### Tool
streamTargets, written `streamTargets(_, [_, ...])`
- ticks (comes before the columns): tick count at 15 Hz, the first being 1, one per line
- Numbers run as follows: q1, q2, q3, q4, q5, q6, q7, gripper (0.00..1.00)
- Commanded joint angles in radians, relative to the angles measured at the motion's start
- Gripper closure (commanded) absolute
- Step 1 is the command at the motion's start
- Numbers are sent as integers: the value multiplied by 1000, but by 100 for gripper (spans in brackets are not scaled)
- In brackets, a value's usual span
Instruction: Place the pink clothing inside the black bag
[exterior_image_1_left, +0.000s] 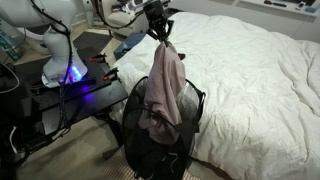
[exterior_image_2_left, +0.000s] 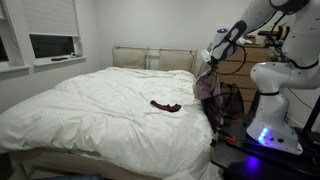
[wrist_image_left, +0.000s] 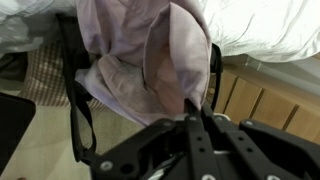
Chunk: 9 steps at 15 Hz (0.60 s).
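Note:
My gripper swings over the bag's opening next, where the clothing's lower part hangs. It then releases the clothing's top, as the opening lies toward the exterior view's bottom.
The pink clothing (exterior_image_1_left: 166, 88) hangs from my gripper (exterior_image_1_left: 160, 34), which is shut on its top end. Its lower part drops into the open mouth of the black mesh bag (exterior_image_1_left: 135, 140) that stands on the floor beside the bed. In an exterior view the clothing (exterior_image_2_left: 207, 84) hangs at the bed's far edge under the gripper (exterior_image_2_left: 212, 64), with the bag (exterior_image_2_left: 232, 102) behind it. In the wrist view the jaws (wrist_image_left: 193, 108) pinch the pink cloth (wrist_image_left: 135, 45), and the bag's black rim (wrist_image_left: 72, 90) frames it.
A white bed (exterior_image_1_left: 250, 70) fills the area beside the bag. A dark garment (exterior_image_2_left: 166, 106) lies on the bed. The robot base (exterior_image_1_left: 62, 60) stands on a black table (exterior_image_1_left: 90, 98) next to the bag. A wooden dresser (exterior_image_2_left: 255, 55) is behind.

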<state>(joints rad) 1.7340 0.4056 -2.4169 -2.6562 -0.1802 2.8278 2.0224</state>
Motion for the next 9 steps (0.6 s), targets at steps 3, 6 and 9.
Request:
streamTargets(3, [28, 116, -13, -26, 254, -78, -191, 94])
streamTargets(6, [57, 160, -35, -43, 261, -97, -190, 94])
streamTargets(9, [58, 163, -35, -49, 261, -97, -190, 94])
